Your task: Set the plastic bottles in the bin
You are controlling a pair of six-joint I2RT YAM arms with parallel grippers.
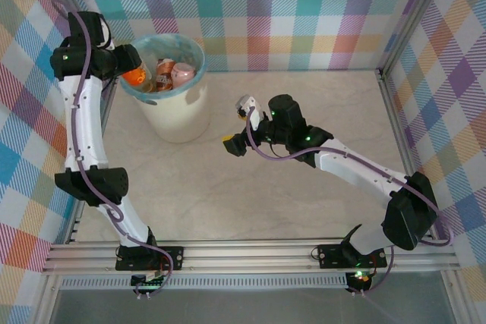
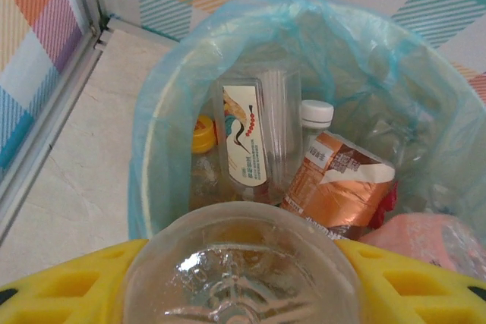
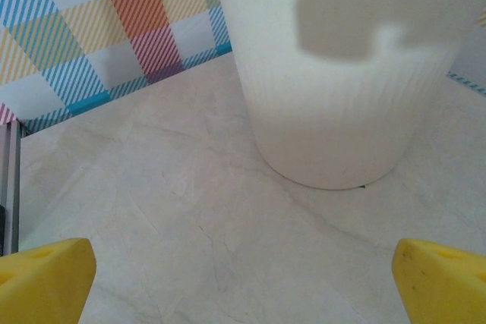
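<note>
My left gripper is at the bin's rim. It will next move farther over the bin's opening [image 1: 162,73] [image 2: 304,157] and then go down.
The cream-white bin [image 1: 179,115] with its teal bag stands at the back left of the table. My left gripper [image 1: 130,73] hangs over the bin's left rim, shut on an orange-tinted plastic bottle [image 1: 136,77]. In the left wrist view the held bottle's clear base [image 2: 241,271] sits between the yellow fingers [image 2: 68,282], above the bag-lined bin [image 2: 163,104]. Inside lie several bottles: a white-labelled one [image 2: 254,138], a brown-labelled one [image 2: 338,180], a yellow-capped one [image 2: 203,134] and a pink one [image 2: 425,237]. My right gripper [image 1: 238,123] is open and empty just right of the bin [image 3: 342,96].
Checked fabric walls [image 1: 304,13] close off the back and both sides, with metal frame rails [image 1: 250,252] along the near edge. Bare marble-look tabletop [image 1: 288,202] spreads to the right of and in front of the bin.
</note>
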